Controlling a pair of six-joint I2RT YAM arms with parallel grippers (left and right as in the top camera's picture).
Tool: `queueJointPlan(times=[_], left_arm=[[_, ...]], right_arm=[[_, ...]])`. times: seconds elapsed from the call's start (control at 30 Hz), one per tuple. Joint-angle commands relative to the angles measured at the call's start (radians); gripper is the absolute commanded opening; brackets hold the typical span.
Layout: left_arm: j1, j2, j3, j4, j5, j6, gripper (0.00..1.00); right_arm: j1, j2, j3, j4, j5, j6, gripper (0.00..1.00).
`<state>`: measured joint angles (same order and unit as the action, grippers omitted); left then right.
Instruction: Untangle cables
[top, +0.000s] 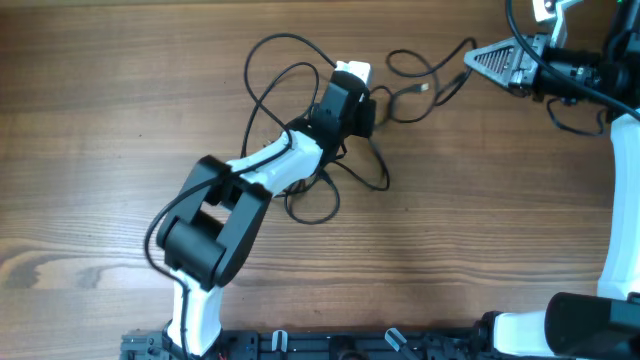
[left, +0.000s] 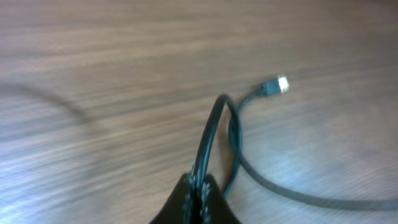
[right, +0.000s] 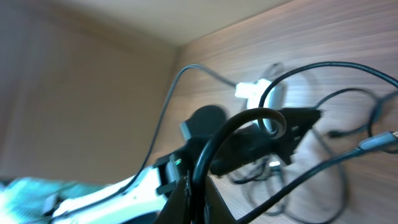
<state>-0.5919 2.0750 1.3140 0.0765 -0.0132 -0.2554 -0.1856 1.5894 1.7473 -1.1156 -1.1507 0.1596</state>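
My right gripper needs to carry the cable to the table's side away from the loops and release it there, as that side is to the right of my right gripper in the overhead view.
Thin black cables (top: 290, 80) lie in loose loops across the middle of the wooden table, with a small plug end (top: 424, 89) to the right. My left gripper (top: 350, 100) sits over the loops and is shut on a black cable (left: 208, 140); a plug end (left: 278, 84) lies beyond it. My right gripper (top: 478, 56) is at the far right, shut on a cable end, and holds a black cable loop (right: 242, 121) up off the table. The left arm shows in the right wrist view (right: 236, 146).
The wooden table (top: 120, 120) extends left and toward the front. A white block (top: 352, 70) sits by the left gripper. The right arm's own thicker wires (top: 580, 110) hang at the far right. The left arm (top: 215, 225) crosses the middle front.
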Motion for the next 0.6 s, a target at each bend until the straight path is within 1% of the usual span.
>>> queueJointPlan(times=[0.0, 0.07, 0.13, 0.17, 0.23, 0.3, 0.33, 0.43, 0.5, 0.53, 0.57], left_arm=[[0.026, -0.05, 0.012, -0.095, -0.168, 0.008, 0.04], [0.05, -0.029, 0.012, -0.114, -0.172, -0.043, 0.04], [0.07, -0.017, 0.012, -0.115, -0.172, -0.049, 0.04], [0.085, -0.012, 0.012, -0.119, -0.172, -0.048, 0.04], [0.111, -0.011, 0.012, -0.148, -0.171, -0.048, 0.04], [0.128, -0.011, 0.012, -0.192, -0.172, -0.047, 0.04], [0.145, -0.011, 0.012, -0.217, -0.172, -0.042, 0.04], [0.2, -0.01, 0.009, -0.261, -0.176, -0.037, 0.04], [0.25, -0.01, -0.013, -0.262, -0.175, -0.037, 0.04], [0.274, -0.01, -0.029, -0.263, -0.175, -0.037, 0.04], [0.282, -0.01, -0.035, -0.269, -0.175, -0.037, 0.04]], right_arm=[[0.032, -0.045, 0.011, 0.021, -0.473, -0.034, 0.04], [0.037, -0.106, 0.011, 0.073, -0.473, 0.09, 0.04], [0.035, -0.158, 0.011, 0.158, -0.473, 0.181, 0.04], [0.026, -0.187, 0.011, 0.254, -0.473, 0.259, 0.04], [-0.01, -0.229, 0.011, 0.484, -0.466, 0.466, 0.04], [-0.058, -0.236, 0.011, 0.654, -0.446, 0.615, 0.04], [-0.107, -0.234, 0.011, 0.697, -0.444, 0.663, 0.04], [-0.245, -0.235, 0.011, 0.747, -0.46, 0.755, 0.04], [-0.341, -0.244, 0.011, 0.833, -0.472, 0.846, 0.04], [-0.395, -0.249, 0.012, 0.897, -0.471, 0.874, 0.04], [-0.418, -0.25, 0.011, 0.916, -0.47, 0.88, 0.04]])
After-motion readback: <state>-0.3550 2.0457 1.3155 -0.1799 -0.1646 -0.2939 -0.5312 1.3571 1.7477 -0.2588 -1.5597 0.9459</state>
